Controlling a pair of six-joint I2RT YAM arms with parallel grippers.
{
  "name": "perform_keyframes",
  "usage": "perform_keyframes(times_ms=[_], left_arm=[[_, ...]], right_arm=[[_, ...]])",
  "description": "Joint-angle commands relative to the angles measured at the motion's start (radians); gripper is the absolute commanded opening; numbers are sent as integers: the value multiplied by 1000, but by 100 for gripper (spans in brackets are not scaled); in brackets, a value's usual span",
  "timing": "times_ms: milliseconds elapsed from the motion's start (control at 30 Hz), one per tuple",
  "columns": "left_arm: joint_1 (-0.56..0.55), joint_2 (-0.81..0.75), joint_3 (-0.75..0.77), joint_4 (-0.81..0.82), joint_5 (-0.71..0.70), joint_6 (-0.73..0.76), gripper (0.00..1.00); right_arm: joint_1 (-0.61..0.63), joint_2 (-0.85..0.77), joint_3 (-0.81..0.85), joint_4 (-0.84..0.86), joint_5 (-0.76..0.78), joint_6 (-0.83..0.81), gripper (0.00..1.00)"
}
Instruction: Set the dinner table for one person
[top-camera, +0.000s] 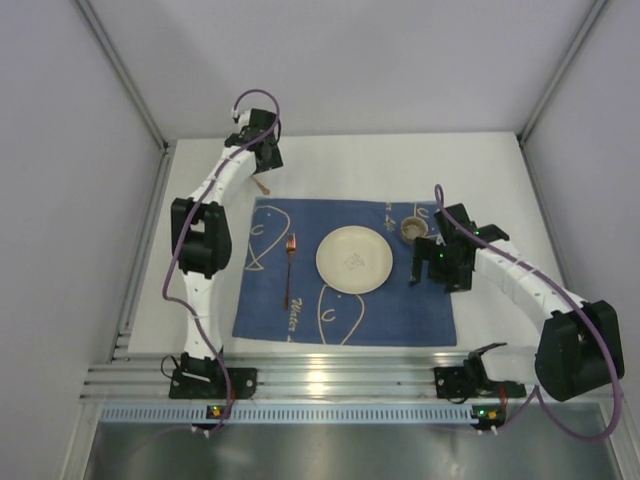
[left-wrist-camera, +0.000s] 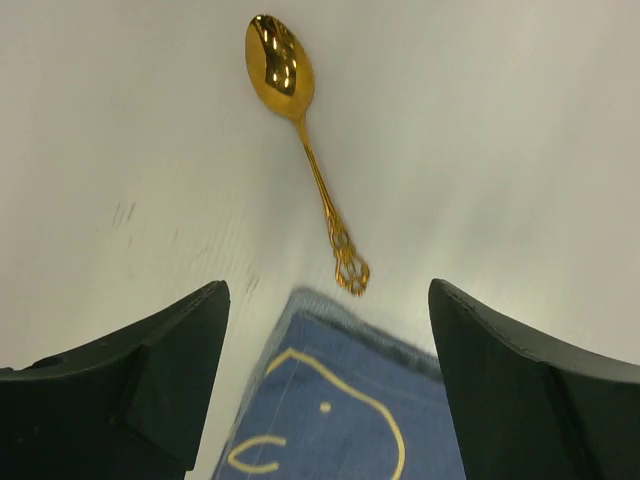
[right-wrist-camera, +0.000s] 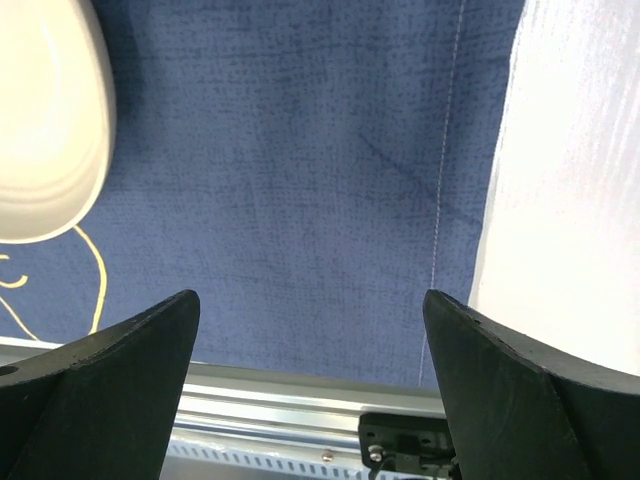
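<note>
Next, my left gripper moves down onto the gold spoon's slim handle (top-camera: 255, 178) (left-wrist-camera: 312, 157), near its bowl, because the spoon still lies on the table below my open fingers.
A blue placemat (top-camera: 345, 290) lies in the middle of the white dinner table (top-camera: 330, 165). On the placemat are a cream plate (top-camera: 353, 259), a copper fork (top-camera: 289, 268) to its left, and a small cup (top-camera: 414, 230) at the far right corner. A gold spoon (left-wrist-camera: 300, 120) lies on the bare table just beyond the placemat's far left corner (left-wrist-camera: 340, 400); it also shows in the top view (top-camera: 262, 186). My left gripper (left-wrist-camera: 330, 380) is open and empty above that corner, short of the spoon's handle. My right gripper (right-wrist-camera: 310, 390) is open and empty over the placemat (right-wrist-camera: 300, 180), right of the plate (right-wrist-camera: 45, 120).
Aluminium rails (top-camera: 330, 380) run along the near edge, also in the right wrist view (right-wrist-camera: 300, 410). Pale grey walls close in the left (top-camera: 70, 220), right (top-camera: 600, 180) and back. Bare white table (right-wrist-camera: 570, 200) lies right of the placemat.
</note>
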Motion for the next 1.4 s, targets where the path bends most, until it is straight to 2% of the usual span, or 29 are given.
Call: perform_keyframes(times_ms=[0,233,467,667,800,833,867,933,1233,1367], left_arm=[[10,135,135,-72,-70,-14,85],[50,303,322,-22,-29,-25,82],[82,372,331,29,-6,-26,79],[124,398,278,30,48,-55,69],[142,406,261,49,105,-64,49],[142,412,281,44,105,-66,39],[142,427,294,27,108,-66,33],[142,439,325,15,111,-66,26],[142,452,328,20,129,-67,13],[142,465,344,13,134,-69,0]], right_arm=[[-1,37,63,-17,41,-21,94],[-13,157,152,-38,82,-37,94],[-21,300,269,-61,93,-49,94],[-29,419,382,-86,93,-60,94],[-33,461,431,-97,88,-66,94],[-36,469,447,-98,88,-66,94],[-38,481,453,-101,85,-69,94],[-38,490,471,-106,84,-69,94],[-55,487,450,-97,75,-75,94],[-62,458,430,-87,69,-77,94]])
